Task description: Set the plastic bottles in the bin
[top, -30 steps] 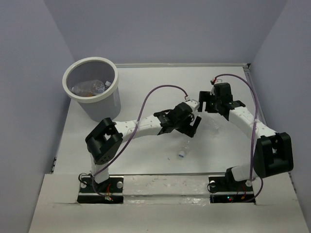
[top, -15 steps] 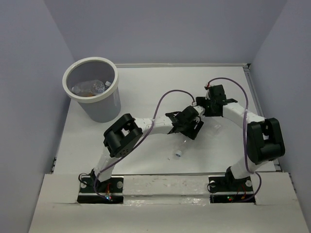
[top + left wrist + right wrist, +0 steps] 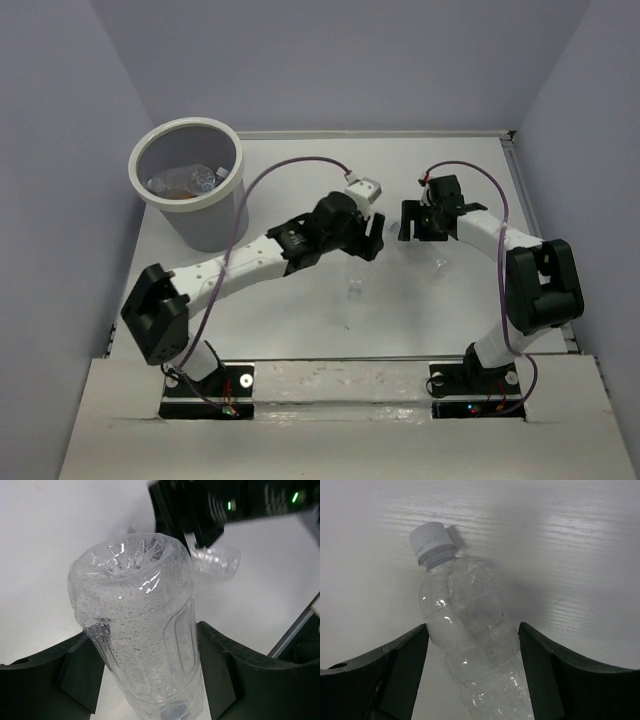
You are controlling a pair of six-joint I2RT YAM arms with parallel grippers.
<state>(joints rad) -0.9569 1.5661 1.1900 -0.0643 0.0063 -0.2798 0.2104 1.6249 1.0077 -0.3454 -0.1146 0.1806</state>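
Observation:
My left gripper holds the bottle, and the bin's opening is to the gripper's left in the top view, so it should next go up, swing over the bin's high rim and let go of the bottle.
My left gripper [image 3: 149, 677] is shut on a clear, droplet-covered plastic bottle [image 3: 137, 630], base pointing away from the wrist. From above, this bottle [image 3: 355, 280] hangs below the left gripper [image 3: 365, 240] over the table's middle. My right gripper [image 3: 472, 652] is low on the table, its fingers pressed against both sides of a second clear bottle [image 3: 465, 645], whose white cap [image 3: 431, 539] points away. From above, that bottle [image 3: 438, 265] is a faint shape near the right gripper [image 3: 412, 225]. The bin [image 3: 187, 124] stands at the far left with several bottles [image 3: 185, 182] inside.
Grey walls enclose the white table [image 3: 300, 180] on three sides. The two grippers are close together mid-table; the right gripper's black body [image 3: 225, 505] shows just beyond the left gripper's bottle. A purple cable [image 3: 290, 170] arcs above the left arm.
The left gripper closed on the bottle near the table's front and lifted it, the arm swinging back toward the left. The right gripper came down and narrowed its jaws around the second bottle.

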